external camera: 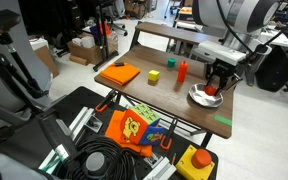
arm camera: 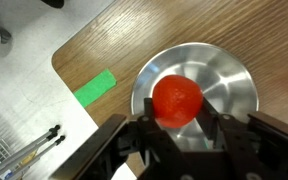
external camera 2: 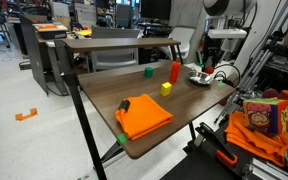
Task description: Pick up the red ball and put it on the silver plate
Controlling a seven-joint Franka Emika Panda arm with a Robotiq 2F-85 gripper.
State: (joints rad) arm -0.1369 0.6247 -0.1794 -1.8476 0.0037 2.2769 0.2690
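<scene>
The robot's gripper will next go down a little toward the bottom of the silver plate below it and release the red ball (external camera: pixel 212 91) there, because the plate's rim surrounds that spot.
The red ball (arm camera: pixel 176 100) sits between my gripper's (arm camera: pixel 177 118) two black fingers, directly over the middle of the silver plate (arm camera: pixel 234 85). The fingers press against both sides of the ball. I cannot tell whether the ball rests on the plate's floor or hangs just above it. In both exterior views the gripper (external camera: pixel 217 80) (external camera 2: pixel 208 62) stands upright over the plate (external camera: pixel 196 97) (external camera 2: pixel 195 78) at the far end of the wooden table, with the ball (external camera: pixel 212 91) low at the plate.
A red bottle-like cylinder (external camera: pixel 182 71), a short green cylinder (external camera: pixel 170 62), a yellow cube (external camera: pixel 153 76) and an orange square pad (external camera: pixel 118 73) stand on the table. A green tape strip (arm camera: pixel 94 87) lies near the table corner beside the plate.
</scene>
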